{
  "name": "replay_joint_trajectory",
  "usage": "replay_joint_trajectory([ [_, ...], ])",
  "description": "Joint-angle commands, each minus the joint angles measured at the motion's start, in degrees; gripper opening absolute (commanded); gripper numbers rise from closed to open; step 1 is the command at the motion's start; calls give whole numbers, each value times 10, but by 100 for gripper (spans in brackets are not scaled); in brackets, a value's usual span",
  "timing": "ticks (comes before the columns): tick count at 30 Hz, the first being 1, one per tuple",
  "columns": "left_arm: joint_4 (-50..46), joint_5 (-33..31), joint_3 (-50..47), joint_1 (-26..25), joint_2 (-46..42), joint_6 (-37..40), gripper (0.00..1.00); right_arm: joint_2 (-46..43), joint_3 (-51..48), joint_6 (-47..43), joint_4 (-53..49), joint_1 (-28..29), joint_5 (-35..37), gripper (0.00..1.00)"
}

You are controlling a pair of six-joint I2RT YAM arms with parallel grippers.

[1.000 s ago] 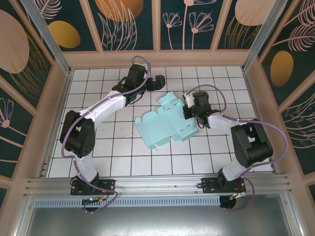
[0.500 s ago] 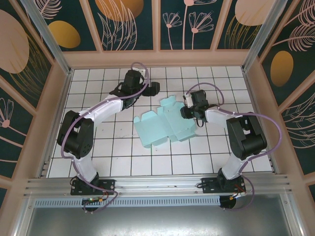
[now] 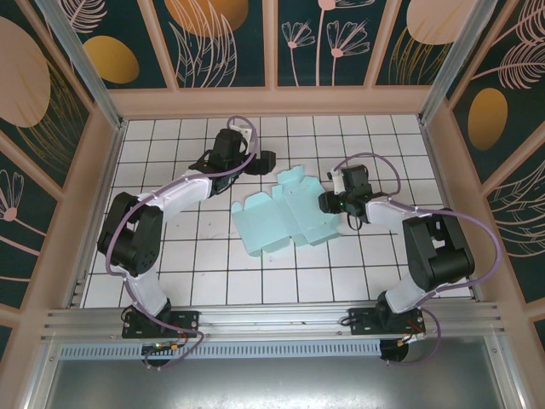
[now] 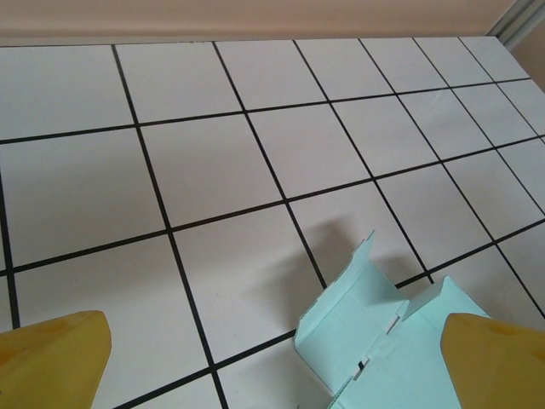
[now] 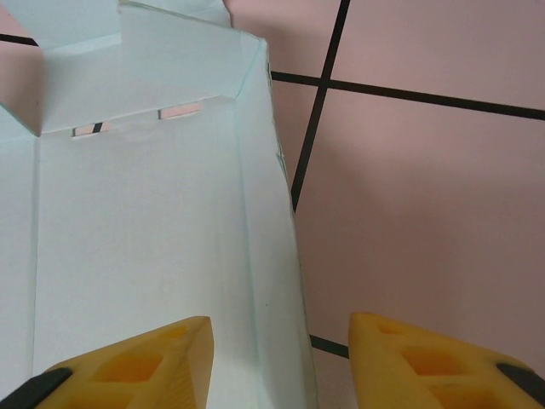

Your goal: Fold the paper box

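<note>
The right gripper should go a little lower next and then close, since the raised side edge of the paper box (image 3: 281, 217) is lined up between its open yellow fingers.
The paper box (image 3: 281, 217) lies unfolded in the middle of the tiled floor, pale aqua, with creased panels and flaps. My right gripper (image 3: 330, 204) hangs low at its right end. In the right wrist view this gripper (image 5: 281, 341) is open, and its yellow fingers (image 5: 145, 362) straddle the raised side edge of the paper box (image 5: 145, 213) without closing on it. My left gripper (image 3: 265, 159) hovers just beyond the box's far flap. Through the left wrist camera it (image 4: 277, 341) is wide open and holds nothing, with a flap of the paper box (image 4: 383, 336) just below it.
A white tiled floor (image 3: 170, 256) with black lines is enclosed by tan walls (image 3: 272, 100) on three sides. An aluminium rail (image 3: 272, 322) runs along the near edge by the arm bases.
The right gripper has moved slightly to the front along the box's right edge. The box slid slightly left and lies flatter. The left gripper came a little nearer and lower.
</note>
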Motion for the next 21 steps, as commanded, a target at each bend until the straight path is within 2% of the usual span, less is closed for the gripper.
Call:
replay_joint_trajectory([
  [1, 20, 17, 7, 5, -18, 14, 99, -1, -3, 24, 20, -7, -21, 46],
  [6, 20, 20, 3, 5, -23, 12, 99, 30, 25, 24, -1, -11, -26, 43],
  [14, 19, 23, -7, 5, -31, 14, 99, 73, 54, 2, -30, -14, -17, 28],
  [17, 17, 24, -9, 5, -32, 16, 99, 69, 54, -3, -23, -14, -19, 16],
  [20, 18, 22, -9, 5, -34, 16, 99, 62, 53, -13, -23, -14, -22, 0],
  [21, 18, 20, -10, 5, -34, 17, 99, 59, 52, -16, -22, -14, -22, 0],
])
